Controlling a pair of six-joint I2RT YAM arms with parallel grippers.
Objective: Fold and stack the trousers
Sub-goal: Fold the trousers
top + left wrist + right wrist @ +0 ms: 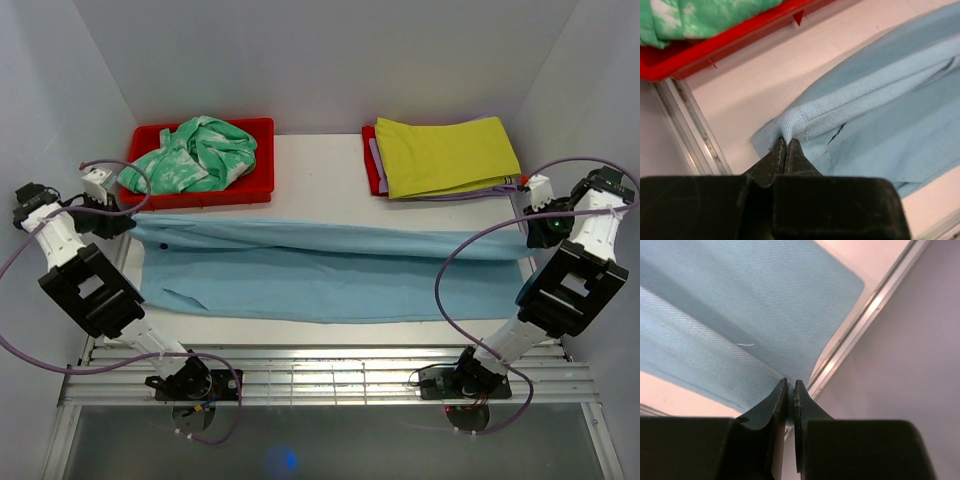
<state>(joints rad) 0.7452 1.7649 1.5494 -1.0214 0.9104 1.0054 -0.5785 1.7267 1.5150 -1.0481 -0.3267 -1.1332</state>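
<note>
The robot's right gripper will next move back toward the near metal bar and bring the leg hem over the lower layer of the trousers, because that layer's near part (507, 303) is still uncovered.
The light sky-blue trousers (320, 268) lie stretched across the table from left to right, folded lengthwise. My left gripper (128, 226) is at their left end, shut on the waistband corner; the left wrist view shows that gripper (786, 141) pinching bunched blue cloth (880, 100). My right gripper (532, 240) is at the right end, shut on the leg hem. In the right wrist view that gripper (791, 383) holds a thin edge of the cloth (740, 305) between its jaws, close to the table's metal rim (860, 320).
A red bin (262, 128) at the back left holds a mint-green-and-white garment (192, 152). At the back right a yellow-green cloth (445, 155) lies folded on folded purple and red cloths (368, 160). White walls stand close on both sides. A metal rail (320, 375) runs along the near edge.
</note>
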